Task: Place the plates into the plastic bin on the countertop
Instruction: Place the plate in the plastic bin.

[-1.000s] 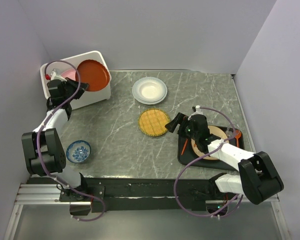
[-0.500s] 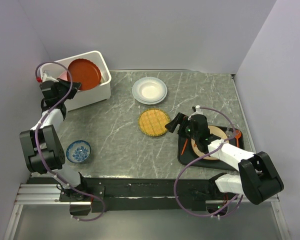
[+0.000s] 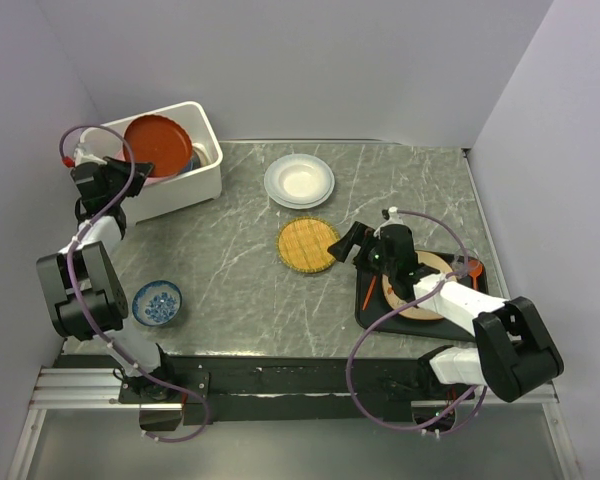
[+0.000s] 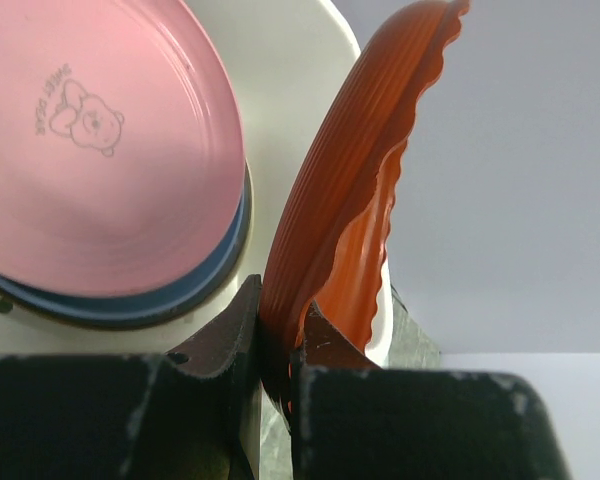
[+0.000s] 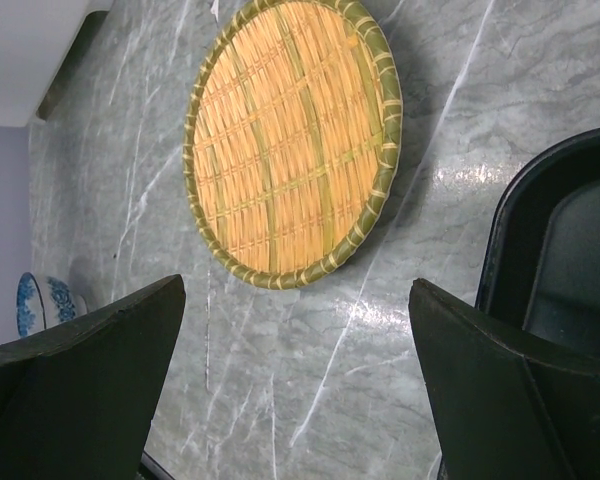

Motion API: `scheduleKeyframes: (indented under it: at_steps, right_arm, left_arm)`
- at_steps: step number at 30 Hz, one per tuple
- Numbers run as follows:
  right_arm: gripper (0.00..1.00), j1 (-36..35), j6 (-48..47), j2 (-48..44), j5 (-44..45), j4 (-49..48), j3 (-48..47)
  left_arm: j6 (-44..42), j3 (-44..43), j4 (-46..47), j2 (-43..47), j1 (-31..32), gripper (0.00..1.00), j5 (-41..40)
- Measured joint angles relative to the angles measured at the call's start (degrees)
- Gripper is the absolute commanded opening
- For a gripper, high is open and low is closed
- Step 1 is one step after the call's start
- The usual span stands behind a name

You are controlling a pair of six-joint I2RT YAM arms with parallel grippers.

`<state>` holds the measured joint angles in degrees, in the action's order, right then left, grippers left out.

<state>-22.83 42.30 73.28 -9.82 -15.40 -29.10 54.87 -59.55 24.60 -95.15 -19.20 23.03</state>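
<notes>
I should lower my left gripper a little into the white plastic bin [image 3: 198, 183] and open it there, because the red-orange plate [image 3: 156, 146] already hangs inside the bin's sides.
My left gripper [image 3: 108, 172] is shut on the rim of the red-orange plate [image 3: 156, 146] and holds it tilted on edge over the white plastic bin [image 3: 198, 183]. In the left wrist view its jaws [image 4: 280, 350] pinch the wavy plate rim [image 4: 350, 200]. A pink plate [image 4: 100, 150] lies on a light blue plate [image 4: 150, 305] inside the bin [image 4: 280, 90]. The woven yellow plate [image 3: 308, 245] and the white plate [image 3: 299, 181] lie on the countertop [image 3: 230, 260]. My right gripper [image 3: 352, 245] is open and empty, just right of the woven plate [image 5: 295, 140]. A cream plate [image 3: 435, 268] lies on the tray, partly hidden by the right arm.
A small blue-and-white bowl [image 3: 157, 302] stands at the front left and shows in the right wrist view [image 5: 40, 300]. A flat black tray [image 3: 475, 297] sits at the right with orange utensils [image 3: 368, 292]. Its rim shows in the right wrist view [image 5: 500, 230]. Walls close three sides.
My left gripper has swung back and to the left, carrying the red-orange plate from the bin's right rim to over the bin's middle. The right arm has barely shifted.
</notes>
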Motion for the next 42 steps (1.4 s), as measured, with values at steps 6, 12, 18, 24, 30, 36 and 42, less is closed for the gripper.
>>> scheduleKeyframes:
  at_steps: [6,12,18,24,30,36,42]
  right_arm:
    - [1.0,0.0,0.02,0.11,-0.13,0.04,-0.04]
    - [1.0,0.0,0.0,0.28,-0.17,0.04,-0.15]
    - [1.0,0.0,0.0,1.51,-0.5,0.11,-0.61]
    - [1.0,0.0,0.0,2.08,-0.85,0.02,-0.87]
    - [1.0,0.0,0.0,2.08,-1.07,0.0,-0.87]
    - [1.0,0.0,0.02,2.16,-1.25,-0.02,-0.87]
    - [1.0,0.0,0.02,2.19,-1.25,-0.02,-0.87]
  left_arm:
    - [0.26,-4.07,-0.68,-3.69,-0.11,0.02,-0.17]
    - [0.42,-5.49,-2.64,-5.77,-0.11,0.09,-0.33]
    - [0.28,-6.1,-3.93,-5.84,-0.11,0.27,-1.51]
    - [-0.07,-7.23,-4.2,-5.75,-0.11,0.53,-2.78]
    - [-0.09,-7.5,-3.98,-4.26,-0.11,0.78,-4.57]
    - [-0.11,-5.22,-5.95,-0.31,-0.11,0.88,-8.63]
    - [-0.26,-1.14,-8.22,7.08,-0.09,0.95,-14.27]
